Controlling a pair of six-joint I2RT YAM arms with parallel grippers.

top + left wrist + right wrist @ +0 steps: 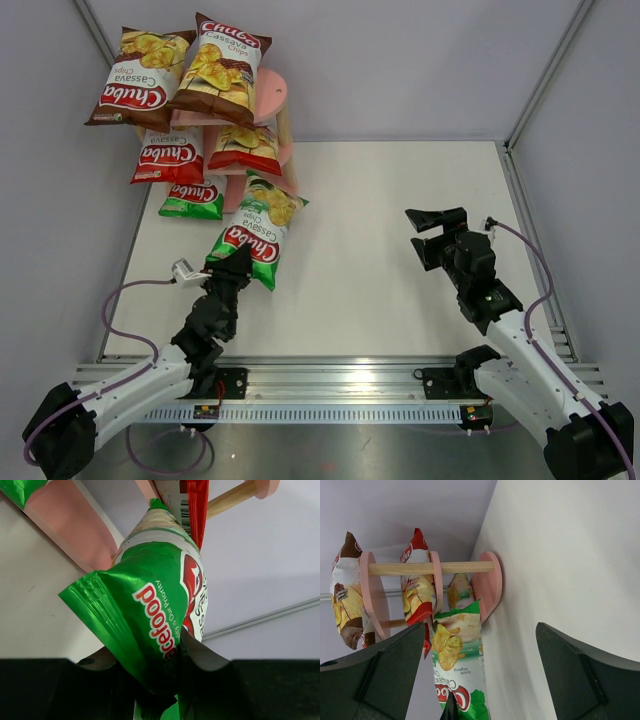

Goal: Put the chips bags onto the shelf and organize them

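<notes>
The bottom board of the shelf has bare space next to the first green bag, so the left gripper will next move down and push outward, sliding the held bag in to release it.
The pink shelf (272, 92) stands at the back left. Two brown bags (218, 66) lie on its top board, two red-white bags (243, 146) on the middle board, one green bag (193, 198) on the bottom board. My left gripper (232, 268) is shut on the bottom edge of the second green bag (257, 230), which points toward the shelf's lowest tier. In the left wrist view this green bag (155, 600) fills the middle, pinched between my jaws (172, 680). My right gripper (436, 232) is open and empty at mid right; its view shows the shelf (490, 582) and green bag (457, 670).
Grey walls enclose the white table (400, 290) on the left, back and right. A metal rail (340, 375) runs along the near edge by the arm bases. The shelf's wooden post (287, 140) stands just beyond the held bag.
</notes>
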